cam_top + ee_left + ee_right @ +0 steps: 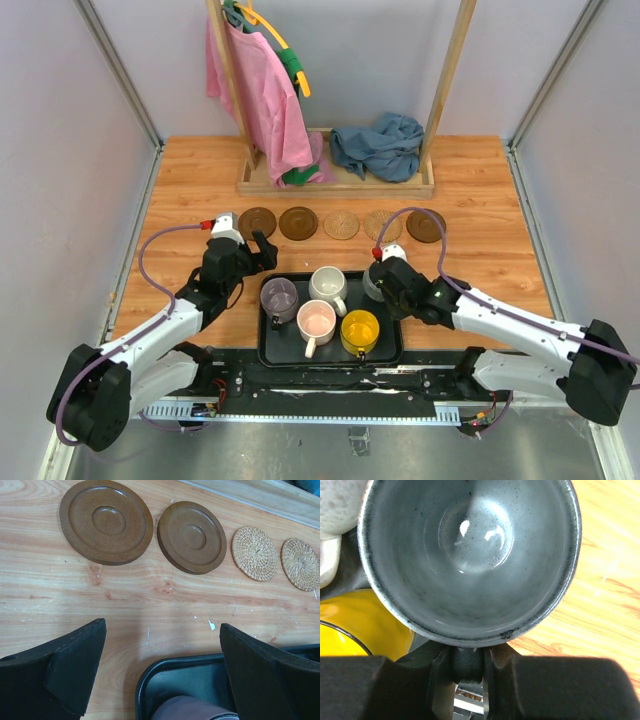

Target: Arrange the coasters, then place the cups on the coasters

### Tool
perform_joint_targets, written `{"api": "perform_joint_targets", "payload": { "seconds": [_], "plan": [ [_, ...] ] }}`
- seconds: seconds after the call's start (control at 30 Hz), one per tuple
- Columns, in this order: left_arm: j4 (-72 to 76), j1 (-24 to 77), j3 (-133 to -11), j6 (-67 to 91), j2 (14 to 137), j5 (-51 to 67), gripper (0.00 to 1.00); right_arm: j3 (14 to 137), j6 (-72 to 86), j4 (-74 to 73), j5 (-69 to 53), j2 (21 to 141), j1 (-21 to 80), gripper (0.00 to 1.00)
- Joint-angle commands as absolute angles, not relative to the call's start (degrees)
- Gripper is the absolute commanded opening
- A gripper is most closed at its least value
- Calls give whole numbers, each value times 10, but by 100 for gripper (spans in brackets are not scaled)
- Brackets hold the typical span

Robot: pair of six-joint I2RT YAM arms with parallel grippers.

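Note:
The right gripper will next carry the grey-blue cup outward and to the right in the top view, then lower it onto the end brown coaster, which is empty.
Five coasters lie in a row on the wooden table: three dark brown and two tan woven. The black tray holds the purple-grey cup, white cup, pink cup and yellow cup. My right gripper is shut on the handle of the grey-blue cup at the tray's back right corner. My left gripper hangs open and holds nothing, over the tray's back left corner, just short of the brown coasters.
A wooden rack stands at the back with a pink garment on a hanger and a blue cloth on its base. Grey walls close in both sides of the table.

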State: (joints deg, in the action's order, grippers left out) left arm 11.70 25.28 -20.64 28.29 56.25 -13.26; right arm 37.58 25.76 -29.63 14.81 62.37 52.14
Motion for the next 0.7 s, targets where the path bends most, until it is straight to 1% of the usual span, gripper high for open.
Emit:
{"api": "perform_joint_targets", "payload": {
  "seconds": [0.0,0.2,0.3,0.5,0.67],
  "plan": [
    [127,257,-201,286,557,-136,100,410,247,-308,242,592,533,1],
    [131,257,-204,281,558,-134,100,422,217,-313,344,578,529,1],
    [137,257,-205,281,564,-130,100,427,181,-296,372,584,506,1],
    [143,258,-215,279,582,-116,100,434,156,-223,320,589,365,1],
    [149,258,-220,278,584,-110,100,467,129,-162,290,627,286,1]
  ]
}}
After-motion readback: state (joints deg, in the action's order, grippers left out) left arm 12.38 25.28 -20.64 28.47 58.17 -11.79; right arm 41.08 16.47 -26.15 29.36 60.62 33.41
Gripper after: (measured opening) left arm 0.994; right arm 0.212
